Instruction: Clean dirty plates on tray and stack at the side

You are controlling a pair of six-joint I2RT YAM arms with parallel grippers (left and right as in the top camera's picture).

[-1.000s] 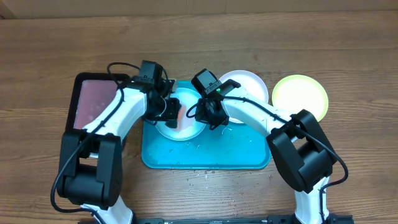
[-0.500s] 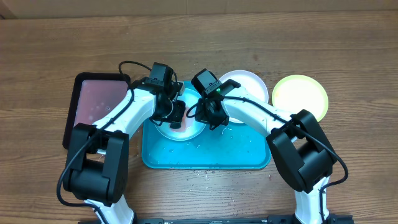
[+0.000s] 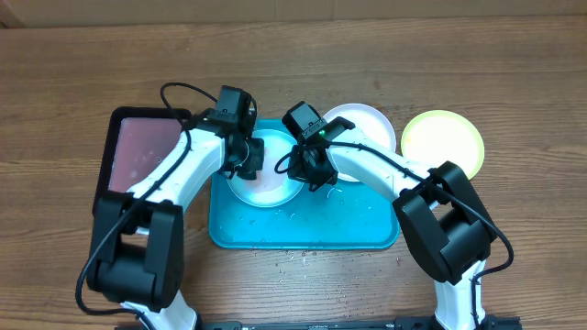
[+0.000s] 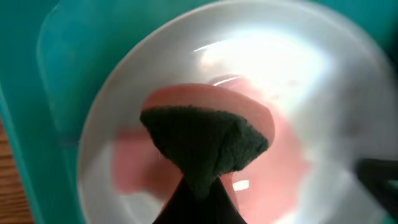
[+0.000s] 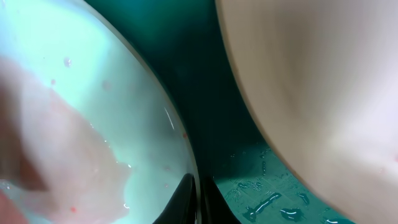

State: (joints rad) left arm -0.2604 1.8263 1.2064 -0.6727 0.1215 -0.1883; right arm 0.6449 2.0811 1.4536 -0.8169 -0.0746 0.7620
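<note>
My left gripper will next go up, move across to its left in the overhead view and go down to release the sponge [image 4: 205, 143] in the dark tray's pink, soapy water.
The turquoise tray [image 3: 321, 225] holds a light blue plate [image 3: 273, 188] at its upper left. My left gripper [image 3: 249, 165] is shut on a dark green sponge [image 4: 205, 143] held just above that plate [image 4: 311, 81], where a pink wet smear [image 4: 277, 180] spreads. My right gripper [image 3: 303, 174] is shut on the plate's right rim; in the right wrist view its fingertips [image 5: 189, 196] pinch the rim of the plate [image 5: 93, 124]. A white plate [image 3: 365, 128] lies at the tray's upper right corner. A lime-green rimmed plate [image 3: 442, 142] sits on the table to its right.
A dark tray with a pinkish inside [image 3: 138, 156] lies left of the turquoise tray, partly under my left arm. Water drops dot the tray floor [image 5: 267, 199] and the table in front of it [image 3: 298, 258]. The wooden table extends behind and to both sides.
My left gripper swept the sponge right across the light blue plate and back left. The red smear is now spread into a paler pink film. The right arm has not moved.
</note>
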